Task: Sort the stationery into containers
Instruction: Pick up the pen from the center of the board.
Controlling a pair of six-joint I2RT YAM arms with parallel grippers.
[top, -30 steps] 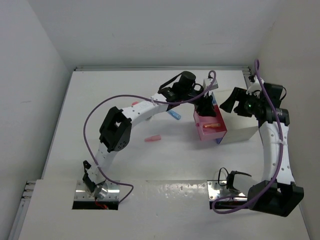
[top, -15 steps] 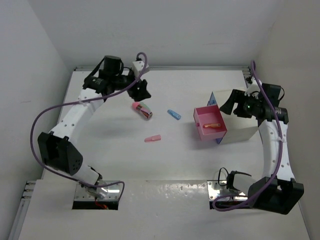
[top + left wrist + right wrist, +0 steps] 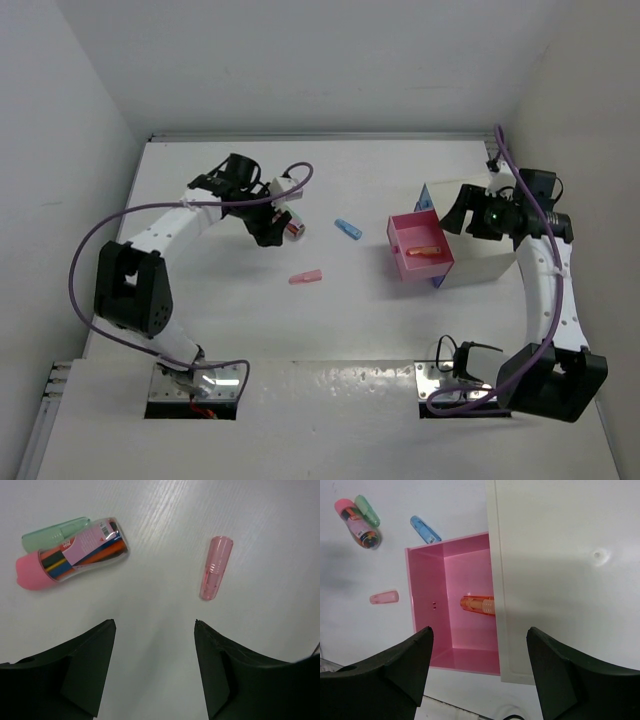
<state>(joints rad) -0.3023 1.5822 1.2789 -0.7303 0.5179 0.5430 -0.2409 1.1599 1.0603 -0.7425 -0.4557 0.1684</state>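
The loose pink piece [image 3: 305, 276] [image 3: 216, 569] lies below my left gripper, to the right in the top view. My left gripper moves to that side and lowers onto it next.
The pink drawer [image 3: 402, 262] stands pulled out of the white cabinet [image 3: 485, 258] and holds an orange piece [image 3: 427, 249], which also shows in the right wrist view [image 3: 477, 604]. A corner of the blue drawer [image 3: 424, 199] shows behind it. A pink-capped cylinder [image 3: 70, 555] lies beside a mint green piece [image 3: 55, 530]. A pink piece [image 3: 216, 568] and a blue piece [image 3: 347, 229] lie loose on the table. My left gripper [image 3: 266, 231] is open and empty, just left of the cylinder [image 3: 293, 228]. My right gripper [image 3: 480, 630] is open and empty above the drawer [image 3: 422, 595] and the cabinet [image 3: 560, 580].
The table is white, with walls close at the back, left and right. The loose pink piece [image 3: 306, 277] lies mid-table between the two arms. The arm bases sit at the near edge.
My left arm swung away from the pink drawer to the far left, then came back down beside the cylinder. The right arm has barely moved.
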